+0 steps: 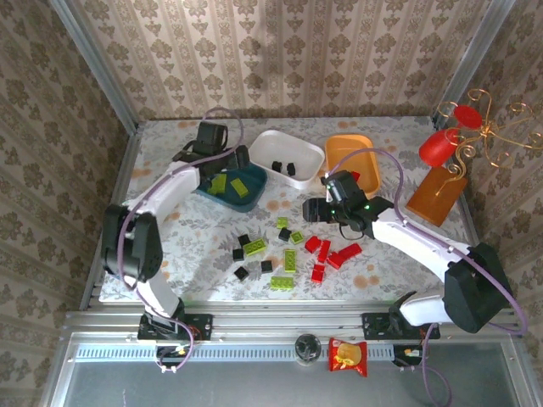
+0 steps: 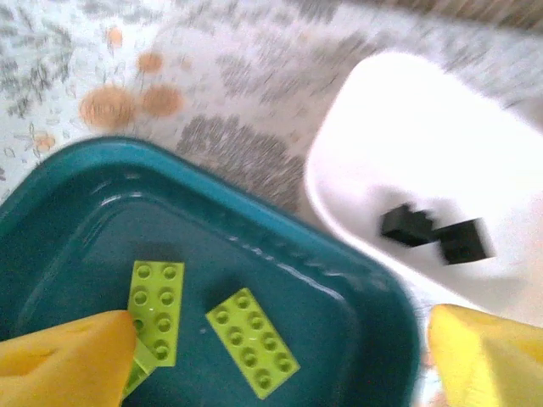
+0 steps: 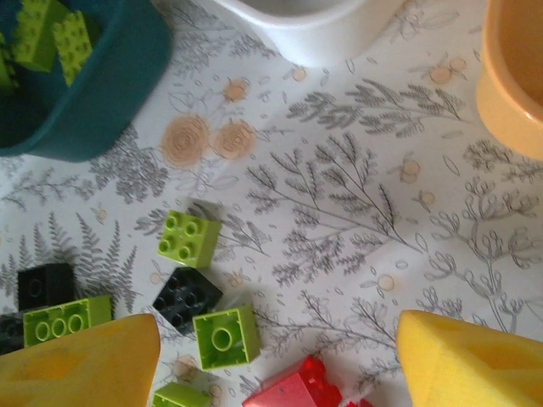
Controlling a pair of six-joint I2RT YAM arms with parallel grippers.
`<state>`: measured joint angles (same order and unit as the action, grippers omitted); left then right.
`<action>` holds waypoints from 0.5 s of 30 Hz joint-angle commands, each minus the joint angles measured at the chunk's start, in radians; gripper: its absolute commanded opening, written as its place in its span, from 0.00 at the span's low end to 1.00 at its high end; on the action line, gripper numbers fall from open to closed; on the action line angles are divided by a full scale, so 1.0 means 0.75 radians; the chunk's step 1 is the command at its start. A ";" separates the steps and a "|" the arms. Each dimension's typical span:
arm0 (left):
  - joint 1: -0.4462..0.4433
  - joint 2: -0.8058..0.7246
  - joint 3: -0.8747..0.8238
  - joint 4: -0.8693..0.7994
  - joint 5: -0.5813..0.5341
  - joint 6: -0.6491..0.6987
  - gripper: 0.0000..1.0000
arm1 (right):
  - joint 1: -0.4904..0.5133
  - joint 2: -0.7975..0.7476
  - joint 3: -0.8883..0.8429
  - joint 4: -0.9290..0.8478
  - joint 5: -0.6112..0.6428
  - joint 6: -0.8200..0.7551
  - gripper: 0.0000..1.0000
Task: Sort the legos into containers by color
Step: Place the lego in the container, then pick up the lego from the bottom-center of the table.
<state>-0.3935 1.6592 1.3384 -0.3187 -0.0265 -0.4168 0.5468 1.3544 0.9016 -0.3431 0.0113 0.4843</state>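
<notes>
My right gripper will move back toward the base next and lower onto the red brick beside the small green one, the nearest red brick.
My left gripper (image 1: 222, 161) hangs open over the dark teal tray (image 1: 254, 197), its yellow fingers (image 2: 68, 356) wide apart. Three lime-green bricks (image 2: 253, 342) lie flat in that tray (image 2: 76, 178). To its right, the white tray (image 1: 310, 153) holds two black cubes (image 2: 433, 233). Right of the white tray stands the orange tray (image 1: 349, 144). My right gripper (image 1: 316, 210) is open high above the table, by the loose bricks. A green brick (image 3: 225, 337), a black one (image 3: 187, 298) and a red one (image 3: 293, 392) lie on the cloth below its fingers (image 3: 85, 360). More green, black and red bricks (image 1: 289, 259) are scattered mid-table.
A gold wire stand with red ornaments (image 1: 450, 144) and a brown block (image 1: 435, 195) sit at the far right. A snack packet (image 1: 348, 356) and a small round bowl (image 1: 307, 348) lie on the rail in front. Patterned walls close in the table's back and sides.
</notes>
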 commanded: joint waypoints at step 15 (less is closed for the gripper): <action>-0.197 -0.711 -0.729 0.151 0.031 -0.044 1.00 | 0.187 0.033 -0.103 -0.123 0.105 -0.098 0.74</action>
<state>-0.5365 1.1755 0.8291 -0.2104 0.0010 -0.4271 0.6312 1.3533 0.7673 -0.4397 0.0490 0.5026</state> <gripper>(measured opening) 0.998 0.735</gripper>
